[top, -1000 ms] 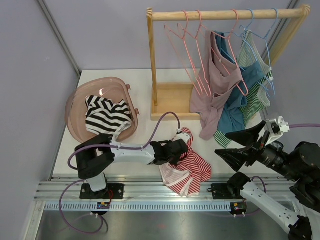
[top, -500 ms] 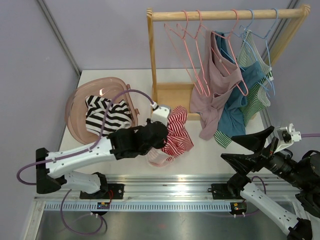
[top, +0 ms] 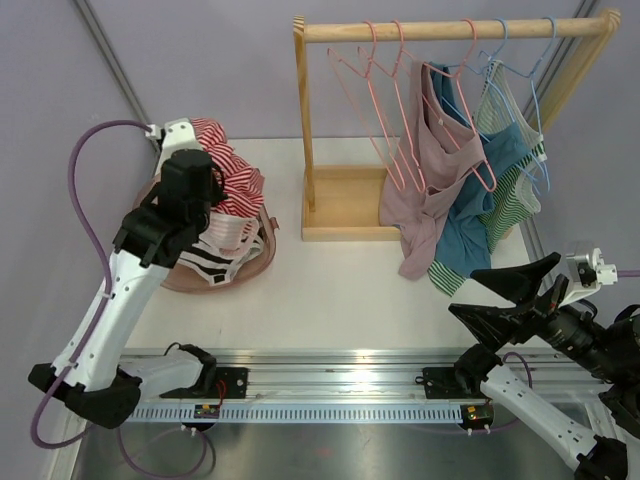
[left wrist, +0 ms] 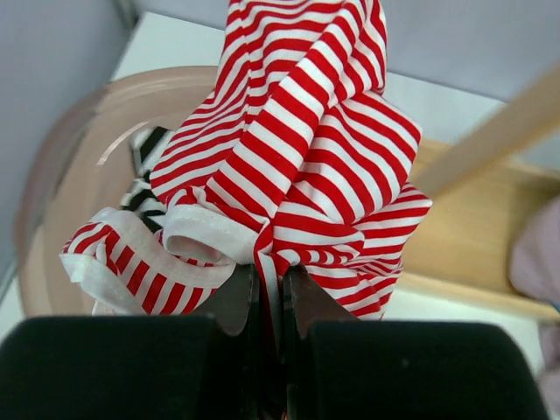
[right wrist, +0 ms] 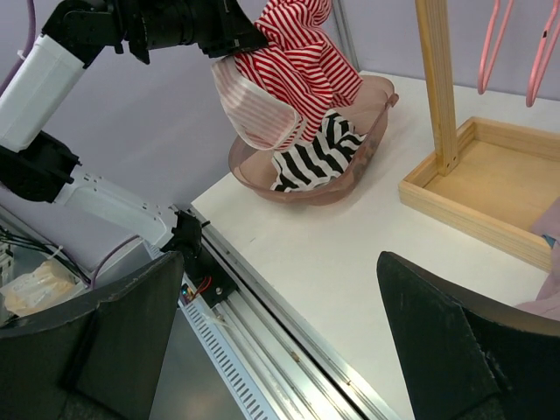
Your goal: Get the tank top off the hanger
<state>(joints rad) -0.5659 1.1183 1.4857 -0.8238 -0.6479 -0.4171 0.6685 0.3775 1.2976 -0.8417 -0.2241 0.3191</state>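
The pink basket is below my left gripper, toward the left in the wrist view, so I need to lower my gripper toward that side and release the tank top.
My left gripper [top: 200, 182] is shut on a red-and-white striped tank top [top: 228, 190] and holds it above the pink basket [top: 149, 206]. In the left wrist view the gripper [left wrist: 269, 293] pinches the tank top [left wrist: 302, 166] between its fingers, with the basket [left wrist: 66, 184] below. The tank top [right wrist: 289, 66] also shows in the right wrist view, hanging over the basket [right wrist: 350, 179]. My right gripper [top: 505, 295] is open and empty at the table's front right. Pink hangers [top: 385, 100] hang bare on the wooden rack [top: 450, 30].
A black-and-white striped garment [top: 205, 262] lies in the basket. A mauve top [top: 430, 170], a teal top [top: 480, 200] and a green striped top [top: 515, 190] hang on the rack. The rack's wooden base tray [top: 345, 205] stands right of the basket.
My left arm has swung from the table's front middle up and left, carrying the red striped tank top over the basket. The right gripper has shifted slightly right.
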